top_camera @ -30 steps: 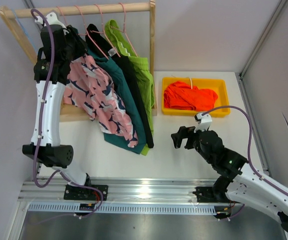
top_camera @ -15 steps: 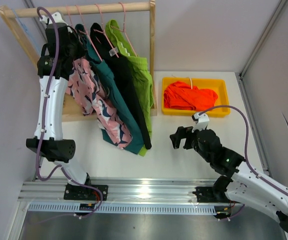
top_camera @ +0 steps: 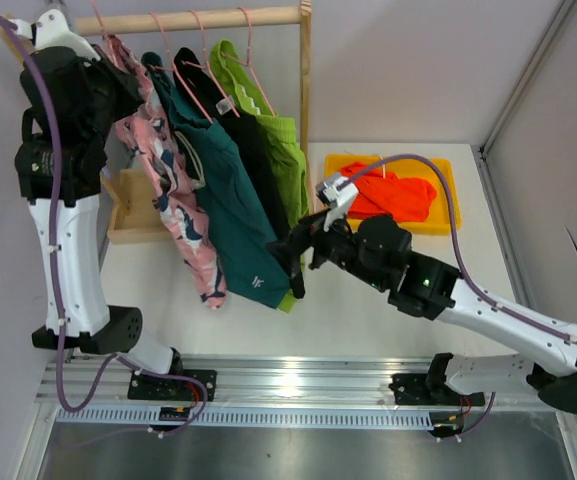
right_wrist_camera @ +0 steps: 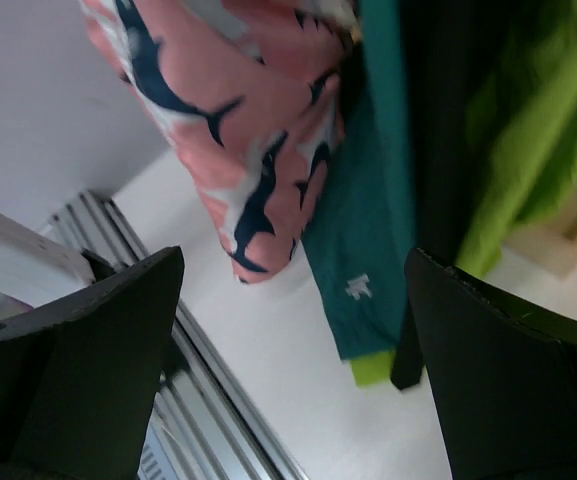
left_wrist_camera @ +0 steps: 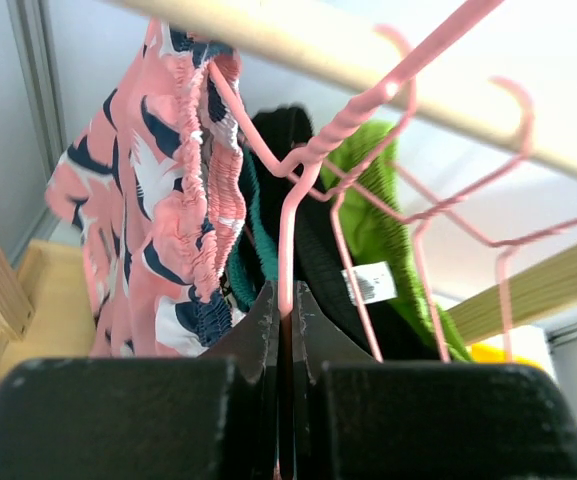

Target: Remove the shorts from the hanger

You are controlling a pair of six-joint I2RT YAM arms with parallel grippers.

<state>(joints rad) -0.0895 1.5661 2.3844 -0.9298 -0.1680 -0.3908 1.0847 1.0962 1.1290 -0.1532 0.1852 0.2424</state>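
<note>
Next, my right gripper shifts to the left in the top view onto the pink shorts' lower edge, since that edge hangs free beyond the teal shorts (top_camera: 230,205).
The pink shorts with navy splotches (top_camera: 173,190) hang on a pink hanger (left_wrist_camera: 313,160) at the left of the wooden rail (top_camera: 208,18). My left gripper (left_wrist_camera: 286,300) is shut on that hanger's wire below the hook. Teal shorts (top_camera: 230,205), black shorts (top_camera: 258,150) and lime green shorts (top_camera: 283,160) hang to the right on pink hangers. Orange shorts (top_camera: 388,190) lie in the yellow bin (top_camera: 443,195). My right gripper (top_camera: 300,262) is open and empty, close to the hems of the pink (right_wrist_camera: 238,170) and teal shorts (right_wrist_camera: 368,260).
The wooden rack's post (top_camera: 306,110) stands right of the lime shorts. A wooden base (top_camera: 133,205) lies under the rack. White walls close in behind and at the right. A metal rail (top_camera: 288,385) runs along the near edge.
My left gripper has risen and moved left, swinging the pink shorts with it. My right arm has reached left and forward from mid-table to the hanging hems.
</note>
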